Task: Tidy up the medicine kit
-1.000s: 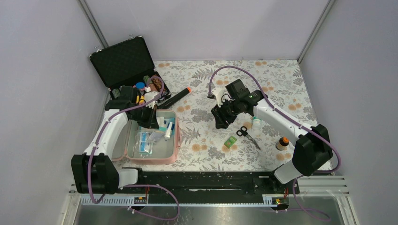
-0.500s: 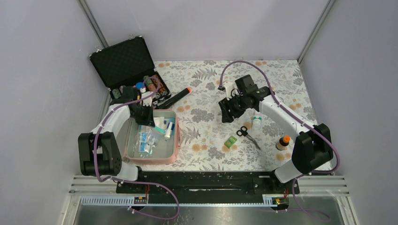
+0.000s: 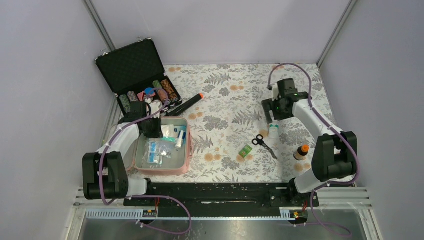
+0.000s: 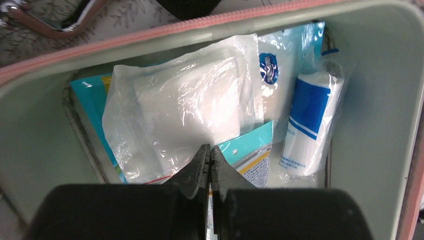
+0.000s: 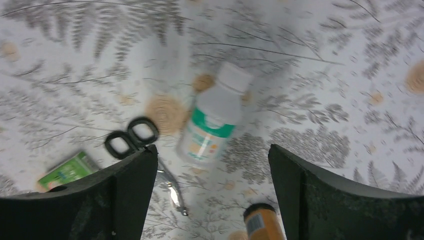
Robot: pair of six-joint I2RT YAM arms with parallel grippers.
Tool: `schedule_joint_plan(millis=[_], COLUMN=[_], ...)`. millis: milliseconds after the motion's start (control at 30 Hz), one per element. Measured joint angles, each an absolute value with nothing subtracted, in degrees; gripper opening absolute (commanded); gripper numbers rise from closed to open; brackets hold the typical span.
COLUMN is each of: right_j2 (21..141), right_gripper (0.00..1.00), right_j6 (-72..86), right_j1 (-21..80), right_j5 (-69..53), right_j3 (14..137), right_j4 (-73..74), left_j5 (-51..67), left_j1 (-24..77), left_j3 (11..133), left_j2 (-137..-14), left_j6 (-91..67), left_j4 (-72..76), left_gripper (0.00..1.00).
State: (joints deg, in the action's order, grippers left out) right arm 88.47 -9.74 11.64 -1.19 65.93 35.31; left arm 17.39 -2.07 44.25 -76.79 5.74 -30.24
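Observation:
My right gripper lowers over the white bottle's body next and closes at the label's edge toward the cap, since the bottle lies below my open fingers.
The medicine kit (image 3: 187,150) is a pink zip pouch lying open at the near left, with its grey lining showing. It holds a clear bag of gauze (image 4: 185,105), a white and blue bandage roll (image 4: 310,125) and a teal packet (image 4: 250,145). My left gripper (image 3: 152,129) hangs over the pouch's far left corner, and in the left wrist view it (image 4: 209,147) is shut and empty above the gauze. My right gripper (image 3: 273,114) is open above a white bottle with a green label (image 3: 273,131). In the right wrist view this gripper (image 5: 212,150) has the bottle (image 5: 212,122) lying between its fingers.
Black scissors (image 3: 262,144), a small green box (image 3: 245,151) and an orange bottle (image 3: 301,152) lie on the floral cloth at the near right. A black case with poker chips (image 3: 132,65) stands open at the far left, and a black tube with an orange tip (image 3: 187,103) lies beside it.
My right arm has swung from the table's middle to the right and now hangs over the white bottle. My left gripper has drawn back left to the pouch's far corner.

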Motion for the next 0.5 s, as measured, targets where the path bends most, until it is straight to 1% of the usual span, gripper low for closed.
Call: schedule_joint_plan(millis=[67, 167, 333, 500], right_j2=[88.5, 88.5, 87.2, 84.2], right_gripper=[0.89, 0.89, 0.88, 0.88], right_j6=[-9.3, -9.0, -9.0, -9.1], right_j1=[8.7, 5.5, 1.3, -1.8], right_j5=[0.3, 1.8, 2.0, 1.0], right_j3=[65.7, 65.6, 62.7, 60.2], right_j4=[35.4, 35.5, 36.0, 38.8], left_j5=[16.4, 15.5, 14.5, 12.1], left_j1=[-2.1, -2.1, -2.1, -2.4], left_j3=[43.4, 42.9, 43.0, 43.2], left_j2=[-75.5, -74.4, -74.3, -70.2], left_j6=[4.5, 3.0, 1.3, 1.6], left_j4=[-28.9, -26.9, -26.0, -26.0], left_gripper=[0.09, 0.29, 0.53, 0.63])
